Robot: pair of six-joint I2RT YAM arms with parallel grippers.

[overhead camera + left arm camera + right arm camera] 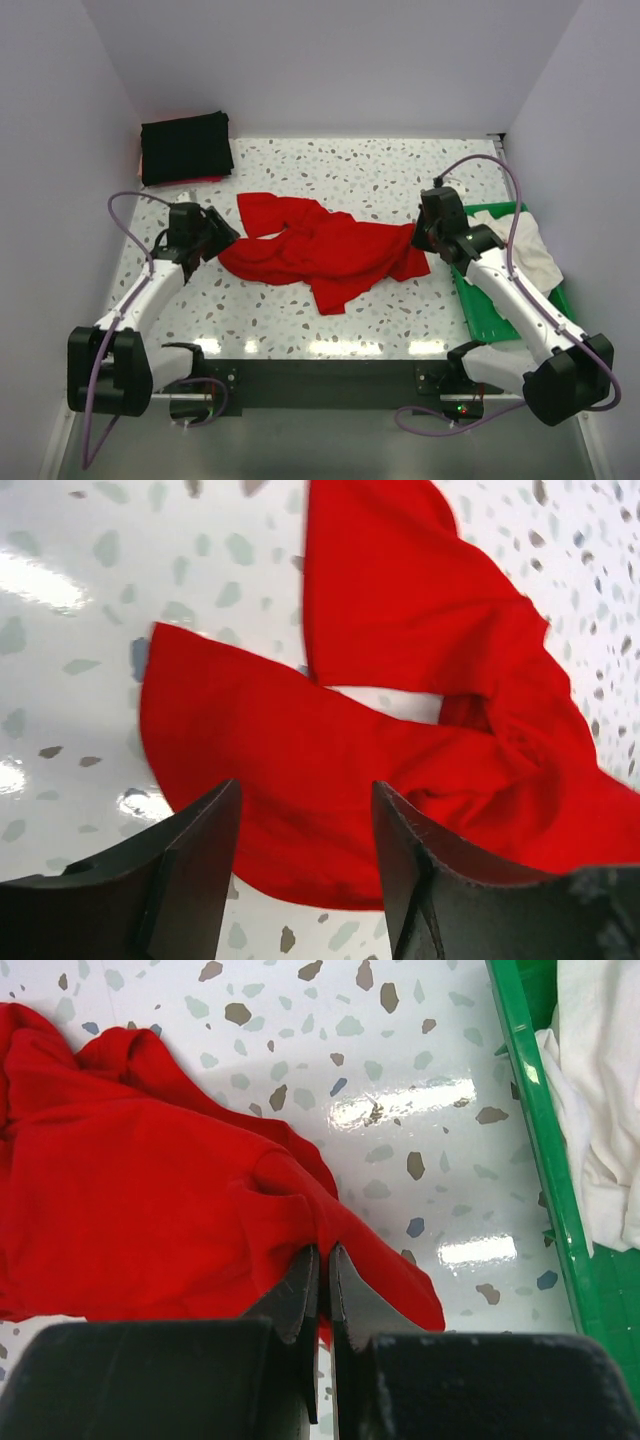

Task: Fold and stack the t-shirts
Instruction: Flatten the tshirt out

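Note:
My left gripper is going back and to the right in the top view next, onto the near corner of the red flap, because that corner sticks out alone.
The red t-shirt lies crumpled across the middle of the speckled table. My right gripper is shut on a fold at the shirt's right edge; in the right wrist view the gripper pinches the red cloth. My left gripper is open at the shirt's left edge; in the left wrist view the gripper has its jaws wide apart over the red hem, holding nothing. The black t-shirt lies folded at the back left. The whitish t-shirt is bunched in the green tray.
The green plastic tray sits at the right edge, beside my right arm; its rim shows in the right wrist view. White walls enclose the table on three sides. A black bar runs along the near edge.

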